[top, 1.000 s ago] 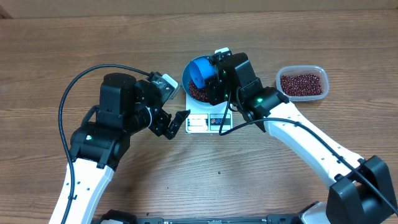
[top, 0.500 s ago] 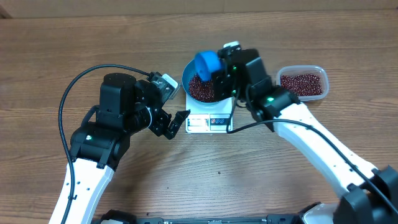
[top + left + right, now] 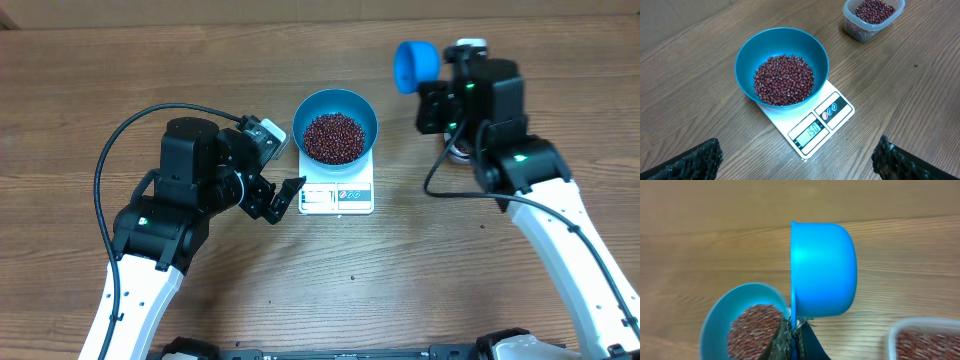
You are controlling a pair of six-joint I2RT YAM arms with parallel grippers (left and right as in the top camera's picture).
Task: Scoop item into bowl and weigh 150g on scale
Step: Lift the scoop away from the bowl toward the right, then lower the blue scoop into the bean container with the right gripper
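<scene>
My right gripper needs to move over to the tub [image 3: 459,152] below it, to its right in the overhead view, then lower the scoop [image 3: 410,64] and let go, as the target weight is showing.
The blue bowl [image 3: 336,98] stands on the white scale [image 3: 338,196], holding a heap of dark red-brown beans [image 3: 334,138]. The left wrist view shows the bowl [image 3: 756,50], the beans [image 3: 784,80] and the scale [image 3: 839,108] with its display lit. My left gripper [image 3: 282,200] hovers open just left of the scale's front, nothing between its fingers [image 3: 696,160]. My right gripper [image 3: 437,84] is shut on the handle of a small blue scoop [image 3: 410,64], held on edge to the bowl's back right. In the right wrist view the scoop [image 3: 823,270] shows only its outside.
A clear plastic tub [image 3: 872,15] of beans sits to the right of the scale, mostly hidden under my right arm in the overhead view. The right wrist view shows its corner [image 3: 925,339]. A black cable [image 3: 110,150] loops over the left arm.
My right arm has swung the scoop away from above the bowl, to the right and toward the table's back. The bowl's beans are now uncovered. The left arm has not moved.
</scene>
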